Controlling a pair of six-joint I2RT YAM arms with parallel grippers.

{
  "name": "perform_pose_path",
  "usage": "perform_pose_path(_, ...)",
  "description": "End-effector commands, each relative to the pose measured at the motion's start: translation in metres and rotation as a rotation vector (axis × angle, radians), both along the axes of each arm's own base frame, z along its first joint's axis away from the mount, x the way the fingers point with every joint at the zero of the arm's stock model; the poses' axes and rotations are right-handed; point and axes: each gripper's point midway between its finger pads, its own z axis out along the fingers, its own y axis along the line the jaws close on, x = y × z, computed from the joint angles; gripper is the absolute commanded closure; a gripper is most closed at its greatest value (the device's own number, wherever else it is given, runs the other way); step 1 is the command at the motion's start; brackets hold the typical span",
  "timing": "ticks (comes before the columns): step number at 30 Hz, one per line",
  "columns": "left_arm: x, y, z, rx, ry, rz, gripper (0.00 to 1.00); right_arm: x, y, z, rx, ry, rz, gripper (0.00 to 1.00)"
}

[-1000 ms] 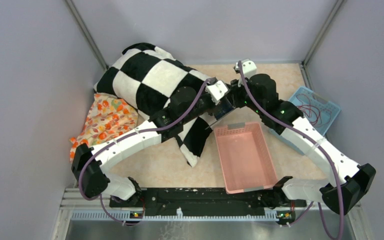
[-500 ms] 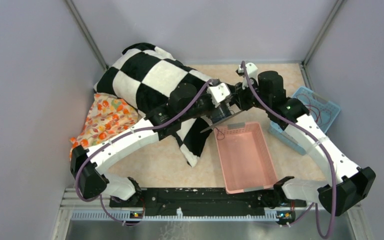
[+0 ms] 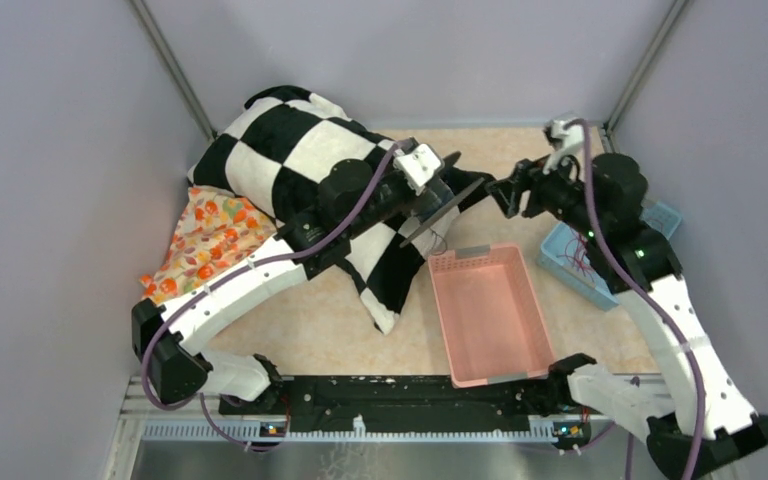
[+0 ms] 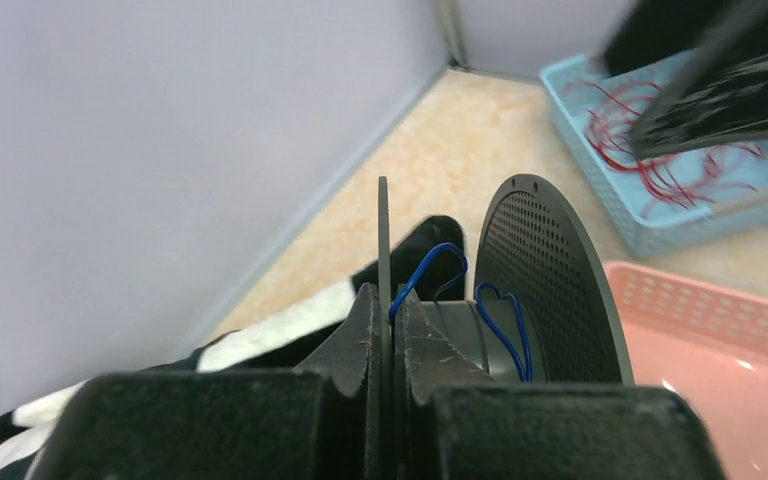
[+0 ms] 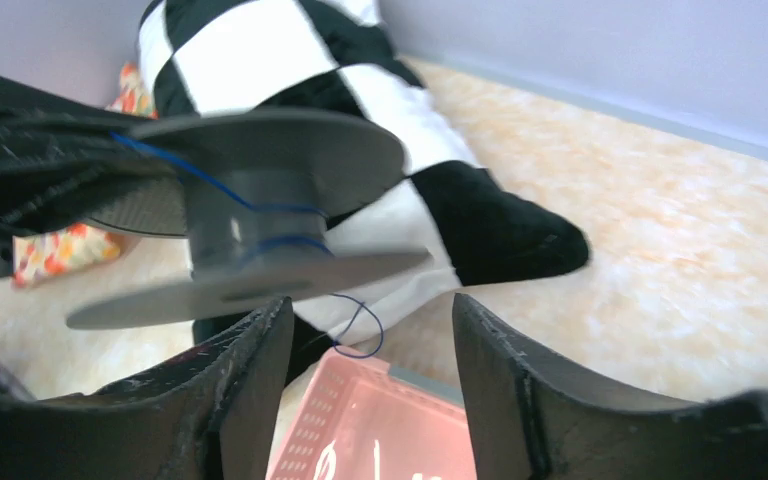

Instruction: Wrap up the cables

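I should next move my right gripper down and toward the spool, and then onto the small loose loop (image 3: 440, 243) (image 5: 365, 332).
My left gripper (image 4: 385, 322) is shut on the thin flange of a grey spool (image 4: 550, 270), held over the checkered cloth near the far end of the pink basket; the spool also shows in the top view (image 3: 447, 204). The thin dark blue cable (image 4: 428, 266) runs from between my fingers onto the spool's core in a few loose turns. In the right wrist view the cable (image 5: 260, 210) crosses the core and a small loose loop (image 5: 362, 328) hangs below the lower flange. My right gripper (image 5: 370, 345) is open and empty, a little to the right of the spool (image 5: 260, 215).
A pink basket (image 3: 490, 320) lies in the middle of the table. A blue basket (image 3: 566, 256) with red wires (image 4: 650, 160) stands at the right under my right arm. A black-and-white checkered cloth (image 3: 290, 160) and an orange patterned cloth (image 3: 210, 240) lie at the left.
My right gripper has drawn back to the right, away from the spool, and the arm has swung outward. My left gripper has carried the spool a little back and to the left.
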Motion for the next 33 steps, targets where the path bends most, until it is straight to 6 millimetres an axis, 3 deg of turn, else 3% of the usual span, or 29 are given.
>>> perform_pose_path(1, 0.002, 0.035, 0.107, -0.251, -0.202, 0.113, 1.00, -0.005, -0.039, 0.006, 0.139, -0.033, -0.161, 0.37)
perform_pose_path(4, 0.003, 0.041, 0.117, -0.283, -0.212, 0.134, 1.00, -0.012, -0.042, -0.015, 0.175, 0.020, -0.175, 0.29)
perform_pose_path(9, 0.002, 0.047, 0.134, -0.321, -0.220, 0.151, 1.00, -0.014, -0.037, -0.067, 0.211, 0.153, -0.187, 0.28)
perform_pose_path(15, 0.004, 0.048, 0.138, -0.323, -0.228, 0.160, 1.00, -0.013, 0.016, -0.109, 0.475, 0.332, 0.005, 0.27)
perform_pose_path(19, 0.005, 0.047, 0.134, -0.319, -0.220, 0.161, 1.00, 0.007, 0.023, -0.114, 0.528, 0.338, -0.045, 0.28)
perform_pose_path(23, 0.007, 0.046, 0.129, -0.312, -0.212, 0.165, 1.00, 0.027, 0.035, -0.110, 0.560, 0.345, -0.055, 0.35)
perform_pose_path(28, 0.009, 0.043, 0.128, -0.317, -0.206, 0.155, 1.00, 0.049, 0.061, -0.110, 0.492, 0.334, -0.012, 0.39)
perform_pose_path(33, 0.010, 0.041, 0.126, -0.319, -0.199, 0.146, 1.00, 0.074, 0.065, -0.120, 0.425, 0.320, -0.036, 0.46)
